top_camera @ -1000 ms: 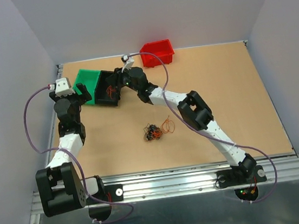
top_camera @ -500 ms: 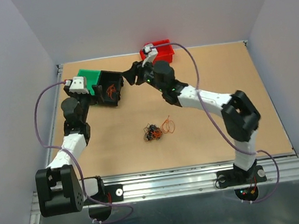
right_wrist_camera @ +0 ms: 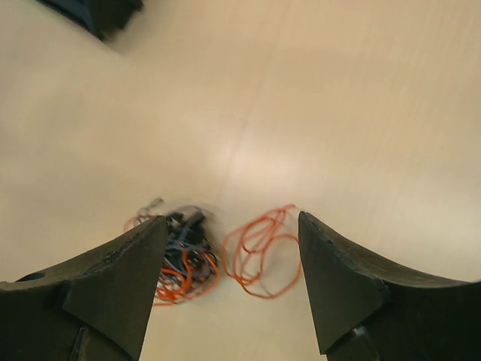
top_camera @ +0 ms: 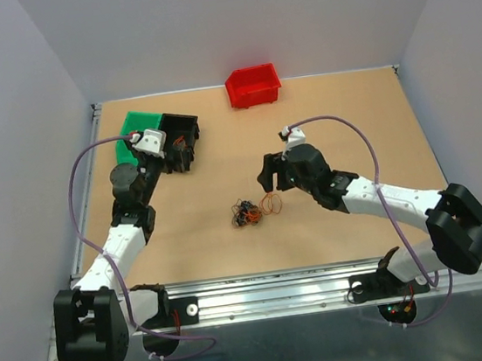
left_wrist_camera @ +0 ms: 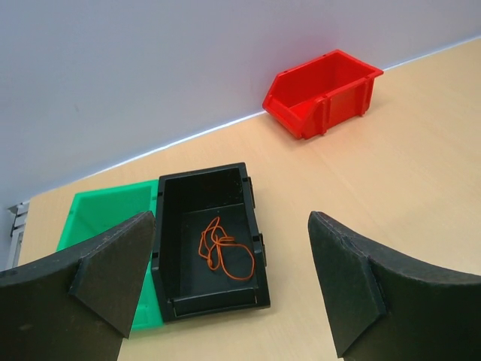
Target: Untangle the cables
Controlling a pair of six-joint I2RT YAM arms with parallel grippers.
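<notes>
My right gripper will next move down and ease slightly back onto the middle of the loose orange loop (top_camera: 269, 202) (right_wrist_camera: 259, 252), because that loop lies apart from the dark knot.
The cables (top_camera: 247, 214) lie mid-table as a small knot of orange, black and dark strands, with a loose orange loop (top_camera: 269, 202) beside it. In the right wrist view the knot (right_wrist_camera: 180, 256) sits by the left finger and the orange loop (right_wrist_camera: 259, 252) lies between the fingers. My right gripper (top_camera: 269, 177) (right_wrist_camera: 233, 219) hovers over them, open and empty. One orange cable (left_wrist_camera: 224, 250) lies alone in the black bin (top_camera: 183, 121) (left_wrist_camera: 252, 203). My left gripper (top_camera: 170, 154) (left_wrist_camera: 231, 218) stands open just short of that bin, holding nothing.
A green bin (top_camera: 133, 125) (left_wrist_camera: 105, 210) touches the black bin's left side. A red bin (top_camera: 253, 86) (left_wrist_camera: 323, 94) stands at the back wall. Grey walls close the table at the back and both sides.
My right arm has swung away from the black bin and come across to the knot at mid-table, its jaws spreading wider. The left gripper has shifted right, closer to the black bin.
</notes>
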